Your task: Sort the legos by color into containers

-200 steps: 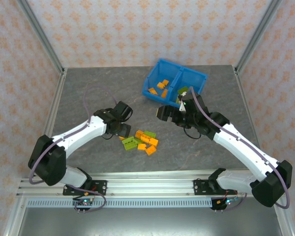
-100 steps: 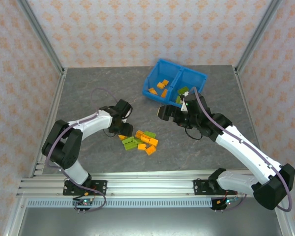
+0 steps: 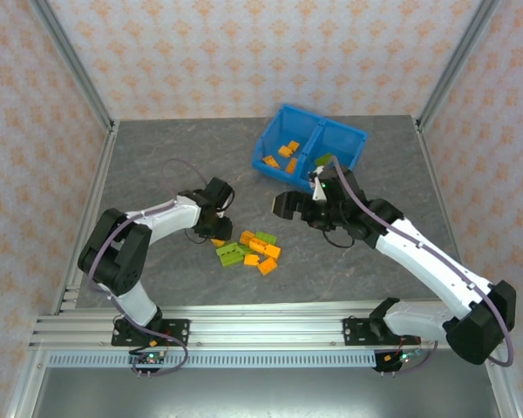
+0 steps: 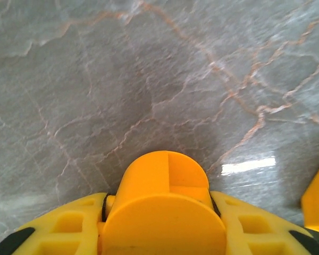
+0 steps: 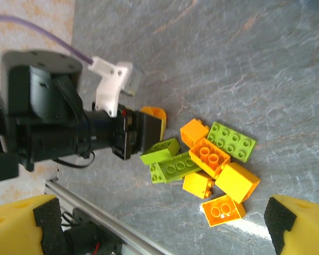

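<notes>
The orange rounded brick goes up and outward in my left gripper next. It gets released over the matching bin section with orange bricks, which lies outward of the gripper.
My left gripper [image 3: 213, 232] sits low at the left edge of the loose pile of legos [image 3: 251, 248], shut on an orange rounded brick [image 4: 165, 183] just above the table. The right wrist view also catches this brick [image 5: 155, 113] at the left gripper's tip. In the pile, orange bricks [image 5: 235, 181] and lime green bricks [image 5: 175, 167] lie mixed together. My right gripper [image 3: 284, 207] hovers open between the pile and the blue bin [image 3: 266, 139], holding nothing. The bin's left compartment holds orange bricks [image 3: 287, 153], the right one green bricks [image 3: 324, 160].
A metal rail [image 3: 261, 329] runs along the near table edge with both arm bases on it. Patterned walls and metal posts [image 3: 74, 65] close off the back and the sides. Bare grey marble table [image 3: 157, 157] lies to the left and behind.
My left arm has folded its elbow in while its gripper stayed at the pile's left edge. My right gripper has drifted a little left and down, away from the bin and toward the pile.
</notes>
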Robot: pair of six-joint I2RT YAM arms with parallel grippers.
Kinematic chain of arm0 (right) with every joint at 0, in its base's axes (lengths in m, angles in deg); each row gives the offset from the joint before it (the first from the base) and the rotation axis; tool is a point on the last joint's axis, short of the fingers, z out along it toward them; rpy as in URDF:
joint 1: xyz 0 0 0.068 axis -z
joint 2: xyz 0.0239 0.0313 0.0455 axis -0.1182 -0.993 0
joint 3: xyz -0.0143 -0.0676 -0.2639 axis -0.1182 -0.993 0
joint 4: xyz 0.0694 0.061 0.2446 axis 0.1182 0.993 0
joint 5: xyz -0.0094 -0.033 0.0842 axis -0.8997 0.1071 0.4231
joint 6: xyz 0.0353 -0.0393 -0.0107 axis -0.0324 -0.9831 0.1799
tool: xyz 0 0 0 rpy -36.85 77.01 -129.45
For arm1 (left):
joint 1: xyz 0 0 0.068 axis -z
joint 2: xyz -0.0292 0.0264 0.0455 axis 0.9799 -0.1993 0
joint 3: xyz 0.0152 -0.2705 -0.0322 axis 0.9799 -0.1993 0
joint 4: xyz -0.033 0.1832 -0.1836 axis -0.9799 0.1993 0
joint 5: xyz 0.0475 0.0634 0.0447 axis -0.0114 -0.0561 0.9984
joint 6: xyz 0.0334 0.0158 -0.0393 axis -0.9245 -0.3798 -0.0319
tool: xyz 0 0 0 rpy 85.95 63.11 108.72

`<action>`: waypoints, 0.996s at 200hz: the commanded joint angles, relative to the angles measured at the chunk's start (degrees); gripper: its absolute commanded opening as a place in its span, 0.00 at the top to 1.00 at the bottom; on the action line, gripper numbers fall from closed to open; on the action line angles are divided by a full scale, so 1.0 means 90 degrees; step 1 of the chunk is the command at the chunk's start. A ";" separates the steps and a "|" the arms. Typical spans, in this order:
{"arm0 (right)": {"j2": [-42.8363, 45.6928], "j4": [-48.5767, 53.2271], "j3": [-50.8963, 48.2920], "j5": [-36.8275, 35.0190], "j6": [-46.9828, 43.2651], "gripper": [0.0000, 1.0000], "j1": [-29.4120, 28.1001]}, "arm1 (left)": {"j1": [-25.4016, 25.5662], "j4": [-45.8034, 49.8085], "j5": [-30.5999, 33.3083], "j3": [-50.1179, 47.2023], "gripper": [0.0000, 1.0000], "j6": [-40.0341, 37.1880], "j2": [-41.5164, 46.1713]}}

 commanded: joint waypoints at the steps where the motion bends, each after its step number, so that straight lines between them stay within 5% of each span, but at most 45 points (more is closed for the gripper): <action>1: -0.0085 -0.0081 0.0266 0.0235 -0.0133 0.01 -0.0129 | -0.0057 -0.0244 -0.0402 0.0582 0.67 0.0136 0.0527; 26: -0.0022 -0.0203 0.0265 -0.0018 -0.0009 0.01 -0.0130 | 0.0168 -0.0340 -0.0711 0.1645 0.69 0.0258 0.0453; 51: 0.0235 -0.0259 0.0194 -0.0502 0.0103 0.01 -0.0126 | 0.0553 -0.0022 -0.0232 0.3261 0.69 0.0021 -0.0260; 130: 0.1116 0.0082 -0.0131 -0.0960 0.0309 0.00 -0.0126 | 0.0661 0.0866 0.1237 0.8700 0.66 -0.0563 -0.4348; 162: 0.1207 0.0195 -0.0095 -0.1053 0.0280 0.00 -0.0126 | 0.0658 0.1326 0.1406 1.0640 0.58 -0.0274 -0.5577; 199: 0.1178 0.0205 -0.0088 -0.1048 0.0277 0.00 -0.0131 | 0.0677 0.1332 0.1082 1.0760 0.34 -0.0183 -0.5416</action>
